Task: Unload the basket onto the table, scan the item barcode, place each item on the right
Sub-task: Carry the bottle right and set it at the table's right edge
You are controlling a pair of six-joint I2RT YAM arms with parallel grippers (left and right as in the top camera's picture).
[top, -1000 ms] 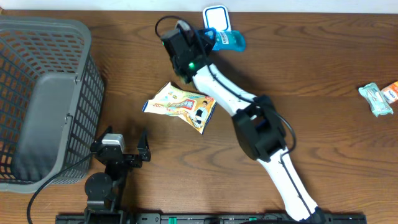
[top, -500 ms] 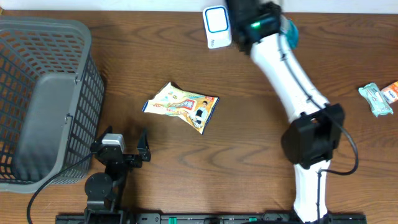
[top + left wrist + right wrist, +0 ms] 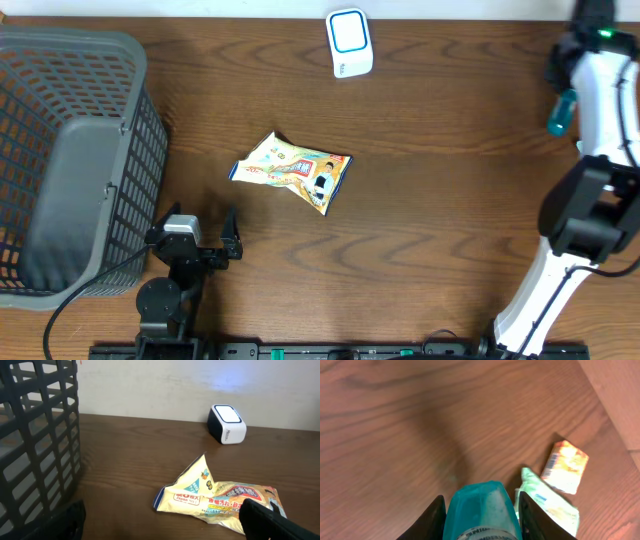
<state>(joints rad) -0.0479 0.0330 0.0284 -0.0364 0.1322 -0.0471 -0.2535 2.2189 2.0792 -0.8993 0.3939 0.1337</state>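
Next, my right gripper lowers the teal item and shifts to the right in the overhead view, to empty table beside the green-white packet.
My right gripper (image 3: 481,521) is shut on a teal see-through item (image 3: 481,507), which fills the gap between both black fingers (image 3: 434,519). From overhead, this teal item (image 3: 558,120) hangs at the table's far right under the right gripper (image 3: 562,95). The white scanner with a blue-ringed face (image 3: 349,42) stands at the back centre, far from the item, and also shows in the left wrist view as the scanner (image 3: 227,424). My left gripper (image 3: 200,240) rests open near the front left edge, with nothing between its fingers (image 3: 265,520).
A yellow pack of wipes (image 3: 293,170) lies mid-table, just ahead of the left gripper (image 3: 165,529). A grey mesh basket (image 3: 70,150) takes up the left side. Below the right gripper lie a green-white packet (image 3: 547,502) and an orange packet (image 3: 565,467).
The right arm has swung from beside the scanner across to the far right of the table, carrying the teal item. The left arm has not moved.
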